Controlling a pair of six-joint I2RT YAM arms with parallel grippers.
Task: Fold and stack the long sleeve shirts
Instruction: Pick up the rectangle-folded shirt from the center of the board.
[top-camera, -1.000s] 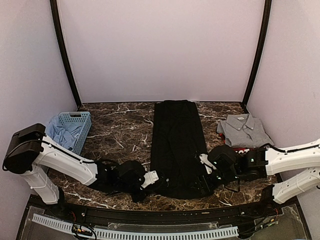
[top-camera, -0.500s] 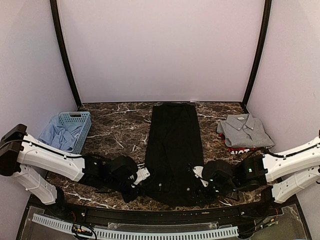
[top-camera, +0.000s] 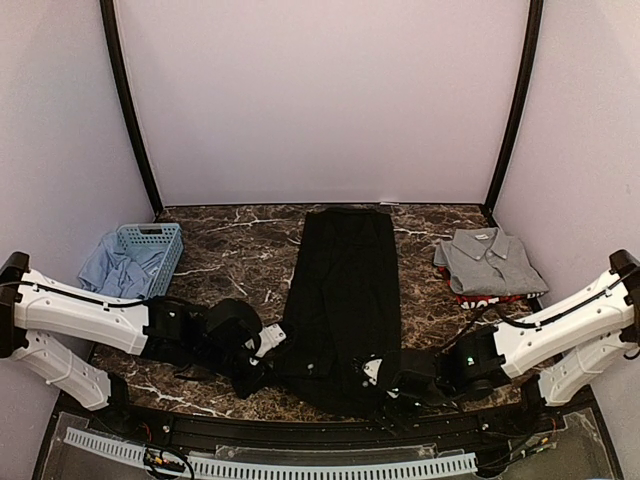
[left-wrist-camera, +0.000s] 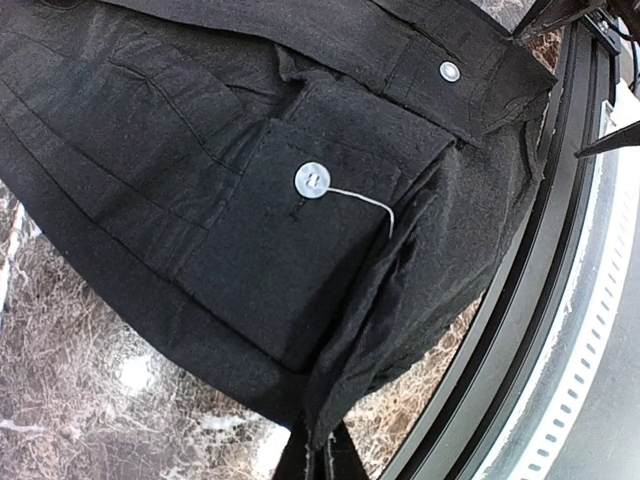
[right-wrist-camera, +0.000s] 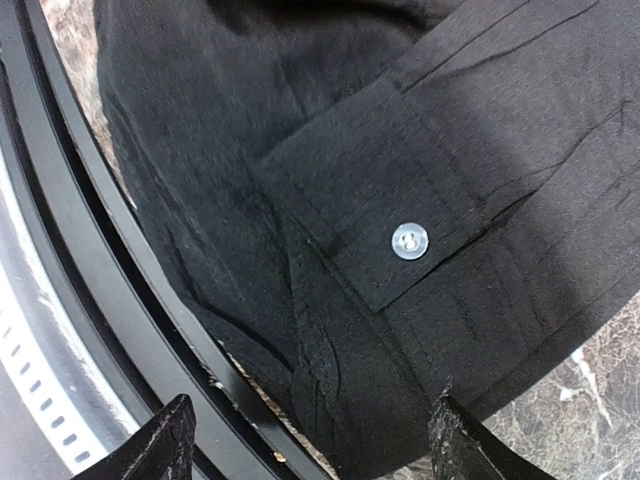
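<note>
My right gripper should go down onto the black hem's near corner (right-wrist-camera: 337, 435) and close on the cloth, because that corner is between its wide-open fingers.
The black long sleeve shirt (top-camera: 340, 290) lies as a long folded strip down the middle of the table, its near end at the front edge. My left gripper (top-camera: 262, 358) is at the strip's near left corner. In the left wrist view it (left-wrist-camera: 320, 452) is shut on the black cloth's (left-wrist-camera: 240, 240) edge, below a cuff with a pale button (left-wrist-camera: 312, 179). My right gripper (top-camera: 385, 385) is at the near right corner. It (right-wrist-camera: 312, 440) stands open, its fingertips (right-wrist-camera: 165, 440) wide apart over the black hem (right-wrist-camera: 350, 330). A folded grey shirt (top-camera: 490, 258) rests on a red-edged one (top-camera: 480, 298) at the right.
A light-blue lattice basket (top-camera: 150, 255) with pale blue cloth (top-camera: 110, 268) spilling from it stands at the left. The black rail of the table's front edge (right-wrist-camera: 110, 250) runs right beside both grippers. Marble table surface (top-camera: 230, 265) shows between basket and black shirt.
The right arm slid toward the front edge and the black strip's near end came with it. The left gripper closed on the hem. The right gripper opened wider and moved left.
</note>
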